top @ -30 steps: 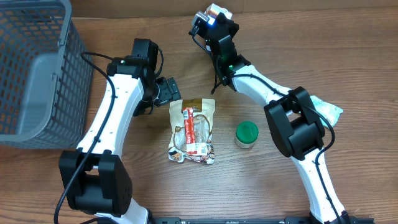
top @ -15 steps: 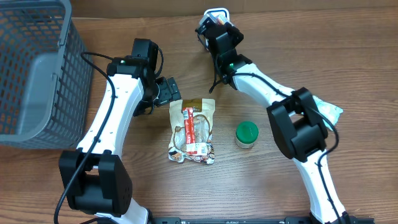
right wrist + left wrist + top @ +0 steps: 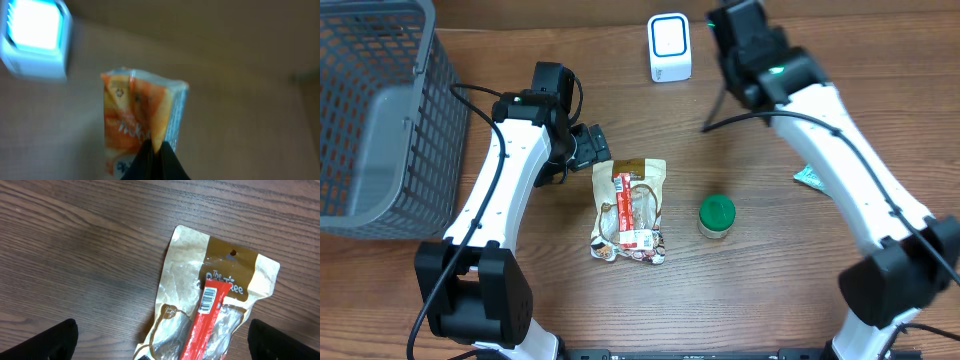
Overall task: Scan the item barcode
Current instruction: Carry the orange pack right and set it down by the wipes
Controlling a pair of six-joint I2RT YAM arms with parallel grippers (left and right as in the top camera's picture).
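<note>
My right gripper next moves back and down from the scanner (image 3: 670, 47) onto bare tabletop (image 3: 814, 200) wood beside the teal packet, with room to release the orange packet.
In the right wrist view my right gripper (image 3: 155, 150) is shut on the edge of a small orange and white packet (image 3: 135, 110), which hangs in the air to the right of the white scanner (image 3: 35, 40) with its lit blue-white window. From overhead the scanner (image 3: 670, 47) stands at the table's far edge, with the right gripper (image 3: 735, 30) just to its right; the packet is hidden under the wrist there. My left gripper (image 3: 592, 148) stands open and holds nothing, low over the top end of a tan snack bag (image 3: 215, 305) with a red barcode label.
A grey mesh basket (image 3: 380, 110) fills the far left. A small jar with a green lid (image 3: 717, 216) stands right of the snack bag (image 3: 630, 210). A teal packet (image 3: 810, 177) lies partly under the right arm.
The right arm has swung to the right, away from above the scanner, which now shows in full. The left arm has not moved.
</note>
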